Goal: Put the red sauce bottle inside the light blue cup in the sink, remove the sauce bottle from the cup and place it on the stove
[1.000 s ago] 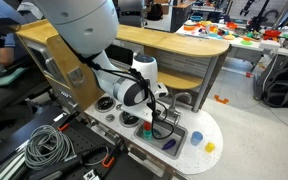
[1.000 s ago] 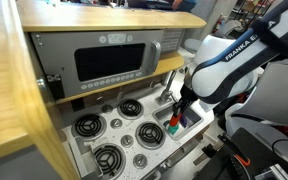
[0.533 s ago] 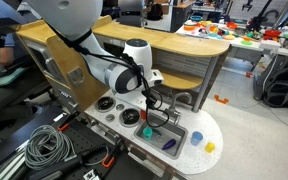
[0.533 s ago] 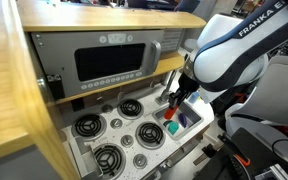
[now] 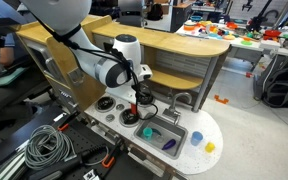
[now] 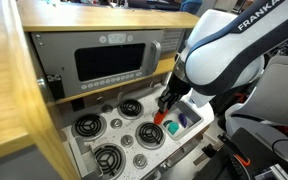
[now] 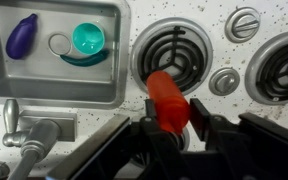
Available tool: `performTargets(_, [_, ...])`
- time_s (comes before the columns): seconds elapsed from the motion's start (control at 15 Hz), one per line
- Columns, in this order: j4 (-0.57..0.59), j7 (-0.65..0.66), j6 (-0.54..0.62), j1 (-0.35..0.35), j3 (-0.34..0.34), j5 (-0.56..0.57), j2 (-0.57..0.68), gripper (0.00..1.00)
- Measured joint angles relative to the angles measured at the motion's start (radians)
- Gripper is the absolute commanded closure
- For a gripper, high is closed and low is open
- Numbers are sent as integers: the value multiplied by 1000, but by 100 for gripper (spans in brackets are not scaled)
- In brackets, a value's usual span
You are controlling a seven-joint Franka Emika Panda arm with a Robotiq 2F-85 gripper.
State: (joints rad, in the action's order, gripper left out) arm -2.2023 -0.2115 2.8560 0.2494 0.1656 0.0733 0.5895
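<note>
I will move my gripper down and away from the faucet next, over the front burner beside the sink, to let go of the red sauce bottle, because that coil is bare.
My gripper [image 7: 174, 112] is shut on the red sauce bottle [image 7: 167, 98] and holds it over a stove burner [image 7: 184, 52] next to the sink. The teal cup [image 7: 88, 40] stands upright and empty in the sink [image 7: 54, 92], to the left of the bottle in the wrist view. In both exterior views the gripper [image 5: 141, 99] [image 6: 167, 104] hangs over the stove just beside the sink, with the red bottle [image 6: 159, 119] under it and the cup [image 6: 172, 127] in the sink.
A purple eggplant toy [image 7: 21, 35] lies in the sink beside the cup. A grey faucet [image 7: 26, 134] stands at the sink's edge. Several burners and knobs [image 7: 224, 82] cover the stove. A microwave [image 6: 106, 62] sits behind it. A yellow object [image 5: 210, 147] lies on the counter.
The gripper has moved with the red bottle from above the sink sideways to above the stove burner. The cup stays in the sink.
</note>
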Motion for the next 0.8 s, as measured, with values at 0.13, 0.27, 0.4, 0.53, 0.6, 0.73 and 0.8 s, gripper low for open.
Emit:
performTargets(0.13, [-7,0,0,-7,8,0,0,87])
performTargets(0.27, [-13,0,0,-16,8,0,0,87])
performTargets(0.4, [-19,0,0,-25,6,0,0,87])
performTargets(0.53, [-23,0,0,-34,-1,0,0,87])
performTargets(0.6, [-25,0,-1,-40,-6,0,0,87])
performTargets(0.73, [-33,0,-1,-56,-24,0,0,87])
performTargets(0.8, [-37,0,-1,-66,-34,0,0,87])
